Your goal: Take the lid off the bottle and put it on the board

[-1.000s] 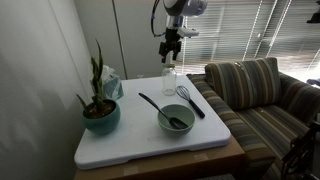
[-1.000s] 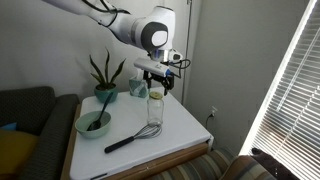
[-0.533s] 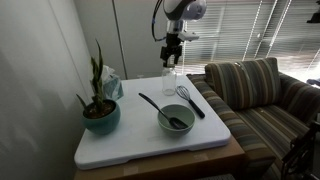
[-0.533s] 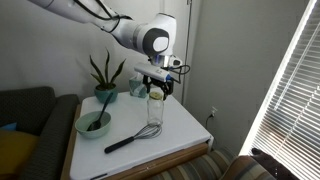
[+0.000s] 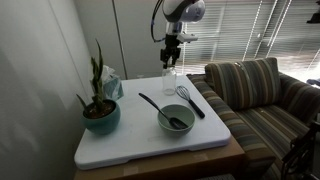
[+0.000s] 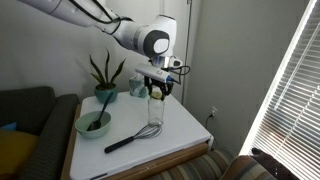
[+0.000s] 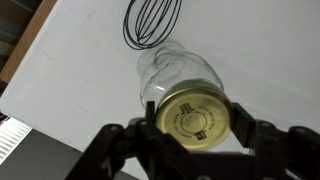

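Observation:
My gripper should lift the lid, move toward the plant pot and go down to let go of it onto the board (image 6: pixel 188 132) between bottle and pot (image 6: pixel 132 113), because that spot is clear.
The clear glass bottle (image 5: pixel 170 84) (image 6: pixel 155 112) stands upright near the back of the white board (image 5: pixel 140 145) (image 6: pixel 188 132). Its round gold lid (image 7: pixel 194 116) is still on its mouth. My gripper (image 7: pixel 194 120) comes straight down from above and is shut on the lid, with one black finger (image 7: pixel 141 128) against each side of the rim. In both exterior views the gripper (image 5: pixel 171 63) (image 6: pixel 156 93) sits right on top of the bottle. Below the lid, the glass body (image 7: pixel 168 70) shows in the wrist view.
A black whisk (image 5: pixel 190 100) (image 7: pixel 150 22) lies beside the bottle. A grey-green bowl (image 5: pixel 175 121) holds a dark utensil at the board's middle. A teal plant pot (image 5: pixel 100 117) stands at one edge. A striped sofa (image 5: pixel 262 92) borders the table.
The gripper has come down a little onto the bottle top and its jaws have closed on the lid. The bottle has not moved.

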Available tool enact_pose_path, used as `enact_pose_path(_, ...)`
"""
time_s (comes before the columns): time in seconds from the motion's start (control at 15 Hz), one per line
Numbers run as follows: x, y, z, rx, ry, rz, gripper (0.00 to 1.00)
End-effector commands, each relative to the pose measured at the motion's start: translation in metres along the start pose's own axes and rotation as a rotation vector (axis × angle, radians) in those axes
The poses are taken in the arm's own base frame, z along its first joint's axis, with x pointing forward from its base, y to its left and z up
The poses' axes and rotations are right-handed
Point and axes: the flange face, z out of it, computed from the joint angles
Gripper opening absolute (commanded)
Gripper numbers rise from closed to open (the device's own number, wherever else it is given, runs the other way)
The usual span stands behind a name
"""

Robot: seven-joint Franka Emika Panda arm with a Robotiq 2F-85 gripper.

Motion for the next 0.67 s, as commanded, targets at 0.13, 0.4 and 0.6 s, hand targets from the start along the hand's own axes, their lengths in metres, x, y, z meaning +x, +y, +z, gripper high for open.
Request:
enact_pose_path(0.13,0.002,0.005,-0.003,0.028,-0.004,-0.017,0.49)
enact_pose_path(0.4,0.004,0.001,-0.017,-0.053,-0.018,-0.049,0.47)
enact_pose_path(0.6,0.011,-0.015,-0.042,-0.114,0.007,-0.161,0.47)
